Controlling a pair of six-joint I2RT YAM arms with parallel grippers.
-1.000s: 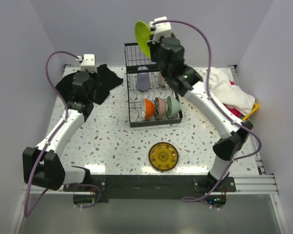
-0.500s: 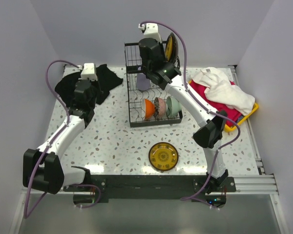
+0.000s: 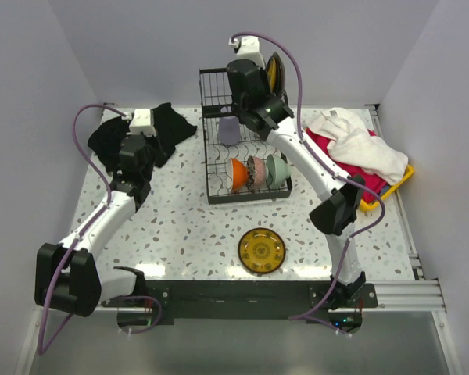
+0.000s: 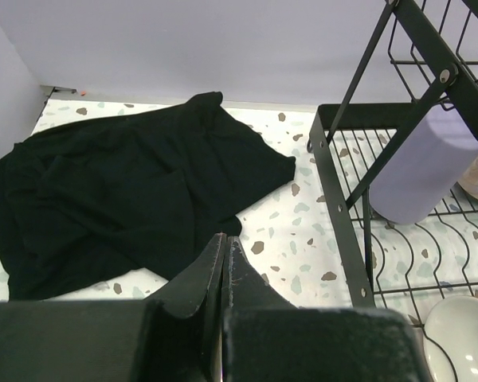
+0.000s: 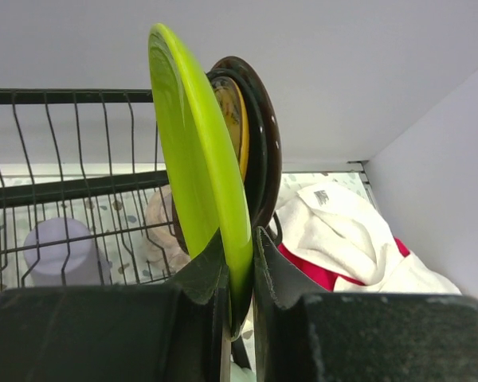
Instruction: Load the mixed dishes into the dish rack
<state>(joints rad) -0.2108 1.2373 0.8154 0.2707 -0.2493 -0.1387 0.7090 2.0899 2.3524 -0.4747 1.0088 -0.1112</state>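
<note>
My right gripper moves down next, stands the lime green plate (image 5: 195, 151) in the basket wires beside the dark one and releases it, since those wires lie below my gripper.
The black wire dish rack (image 3: 211, 168) stands at the back middle. On its lower grid are an orange bowl (image 3: 238, 174), a patterned bowl (image 3: 255, 172), a pale green bowl (image 3: 277, 170) and a lavender mug (image 3: 230, 130). My right gripper (image 5: 239, 263) is shut on the rim of a lime green plate (image 5: 195, 151), held upright over the raised basket. It stands close beside a dark plate (image 5: 263, 151) on edge there. A pinkish mug (image 5: 163, 227) sits below. My left gripper (image 4: 225, 243) is shut and empty, left of the rack.
A black cloth (image 4: 119, 191) lies at the back left, just ahead of my left gripper. A yellow tray (image 3: 399, 183) piled with white and red cloths (image 3: 352, 144) sits at the right. A dark plate with a yellow centre (image 3: 261, 251) lies flat near the front.
My right arm has swung left and turned its wrist, bringing the lime plate edge-on over the raised basket beside the dark plate. The left arm has drawn back slightly.
</note>
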